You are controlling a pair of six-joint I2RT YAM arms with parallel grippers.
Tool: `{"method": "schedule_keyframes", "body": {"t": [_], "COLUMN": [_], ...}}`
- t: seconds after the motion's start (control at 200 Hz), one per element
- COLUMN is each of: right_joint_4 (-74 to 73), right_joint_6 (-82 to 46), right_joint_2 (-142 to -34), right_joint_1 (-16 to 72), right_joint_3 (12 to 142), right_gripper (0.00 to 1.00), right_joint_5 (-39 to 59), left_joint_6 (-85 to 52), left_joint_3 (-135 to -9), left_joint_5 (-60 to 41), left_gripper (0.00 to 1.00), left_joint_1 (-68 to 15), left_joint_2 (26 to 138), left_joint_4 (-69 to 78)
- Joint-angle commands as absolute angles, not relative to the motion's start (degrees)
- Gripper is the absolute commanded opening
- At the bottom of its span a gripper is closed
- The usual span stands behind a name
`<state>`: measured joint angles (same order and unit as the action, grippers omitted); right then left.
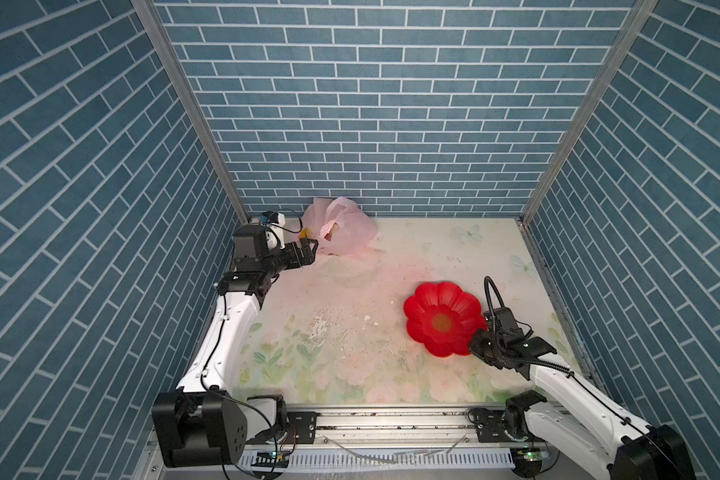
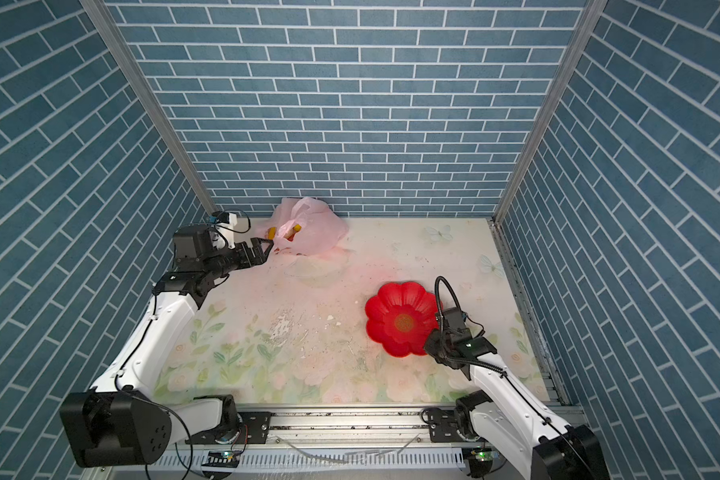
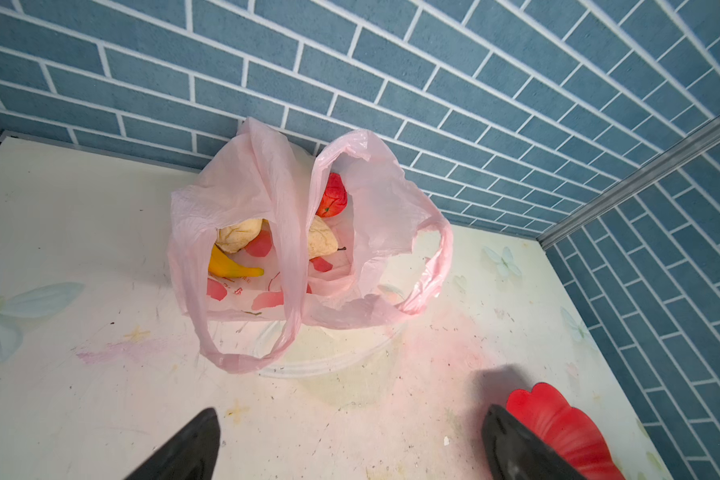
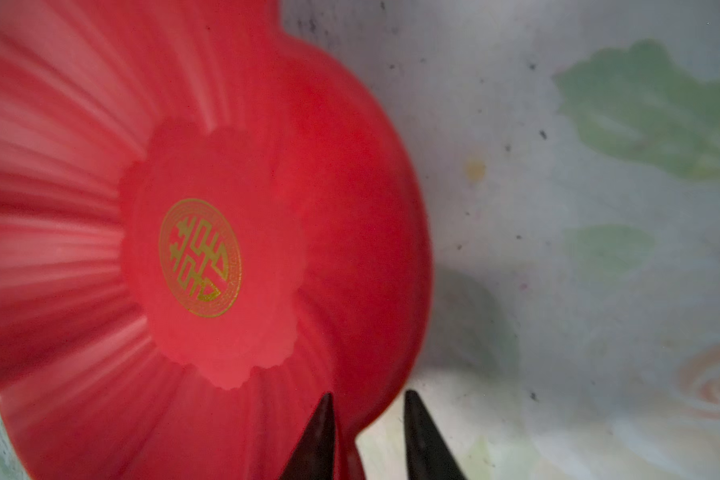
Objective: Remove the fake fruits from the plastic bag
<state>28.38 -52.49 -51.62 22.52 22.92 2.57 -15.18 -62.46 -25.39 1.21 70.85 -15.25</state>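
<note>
My left gripper will go outward to the near fold of the bag's opening (image 1: 337, 240) (image 3: 361, 311) and close on it, because this loose fold is hanging out toward my open fingers.
The pale-pink plastic bag (image 3: 375, 216) stands open against the back wall, at the back left in both top views (image 1: 344, 228) (image 2: 314, 235). In the left wrist view a red apple-like fruit (image 3: 332, 201), two cream lumps (image 3: 240, 237) (image 3: 321, 243) and a yellow banana (image 3: 229, 266) lie inside it. My left gripper (image 3: 352, 411) is open and empty, just short of the bag's handle loops (image 1: 310, 246). My right gripper (image 4: 368, 395) is at the front right, its fingers slightly apart astride the rim of the red flower-shaped dish (image 4: 350, 166).
The red dish (image 1: 441, 320) lies on the floral tabletop right of the middle. A clear shallow plastic piece (image 3: 329, 368) lies on the table in front of the bag. Blue brick walls close in the back and both sides.
</note>
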Motion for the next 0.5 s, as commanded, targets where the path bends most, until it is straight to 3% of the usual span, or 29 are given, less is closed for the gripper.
{"method": "schedule_keyframes", "body": {"t": [0.0, 0.16, 0.36, 0.495], "right_joint_4": [29.6, 31.7, 40.0, 44.7], "right_joint_6": [-53.2, -51.8, -47.9, -44.7], "right_joint_2": [-52.8, -52.7, -51.2, -52.4], "right_joint_1": [22.9, 22.9, 22.8, 22.7], "right_joint_3": [23.9, 27.4, 35.3, 40.2], "right_gripper": [0.41, 0.52, 0.57, 0.58], "right_joint_5": [0.6, 0.0, -3.9, -7.4], "left_joint_6": [-10.8, -5.5, 3.1, 5.6], "left_joint_3": [-66.5, -72.6, -80.3, -85.6], "left_joint_5": [-26.0, -25.5, -19.9, -11.4], "left_gripper": [0.99, 0.99, 0.99, 0.87], "left_joint_1": [1.4, 0.2, -6.7, -12.3], "left_joint_2": [71.4, 73.3, 77.5, 82.7], "left_joint_4": [-19.0, -26.2, -35.3, -39.1]}}
